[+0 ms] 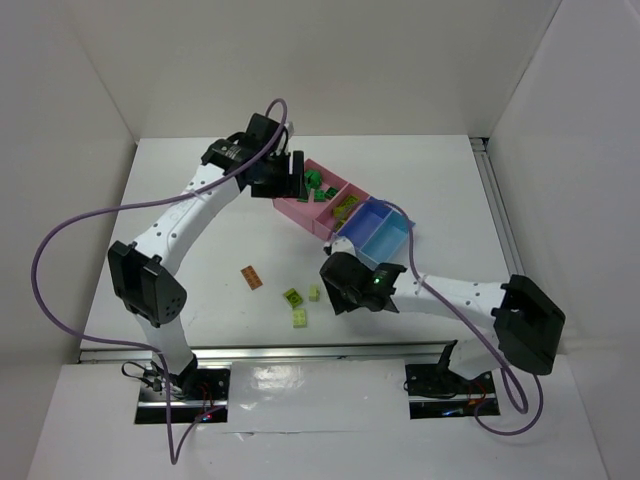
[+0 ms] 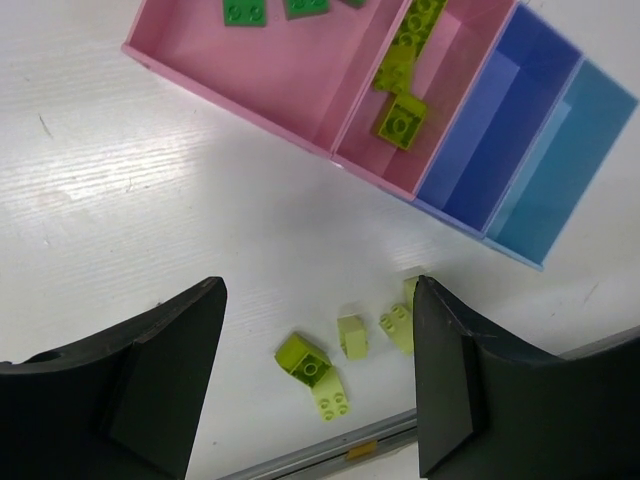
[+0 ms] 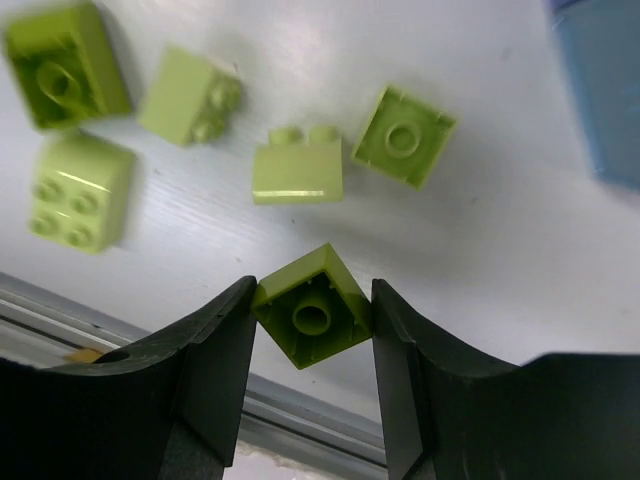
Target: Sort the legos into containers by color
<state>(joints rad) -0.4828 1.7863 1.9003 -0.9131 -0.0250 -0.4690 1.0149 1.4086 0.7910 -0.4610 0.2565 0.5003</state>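
My right gripper rises next and carries the lime lego outward to release it over the second pink container, since that lies outward of my gripper.
My right gripper (image 3: 312, 322) is shut on a lime lego (image 3: 312, 305), pinched by two opposite corners with its hollow underside facing the camera, just above the table. Several more lime legos (image 3: 297, 165) lie loose beyond it. In the top view this gripper (image 1: 335, 283) sits by the lime legos (image 1: 293, 297) and below the containers (image 1: 385, 240). My left gripper (image 2: 320, 380) is open and empty; from above it (image 1: 288, 178) hovers at the left end of the pink container (image 1: 305, 210). Dark green legos (image 2: 245, 10) lie in the first pink container, lime ones (image 2: 402, 120) in the second.
An orange-brown lego (image 1: 252, 276) lies alone to the left of the lime ones. The periwinkle bin (image 2: 490, 130) and the light blue bin (image 2: 555, 170) hold nothing that I can see. The table's metal front rail (image 3: 300, 410) runs close behind the held brick.
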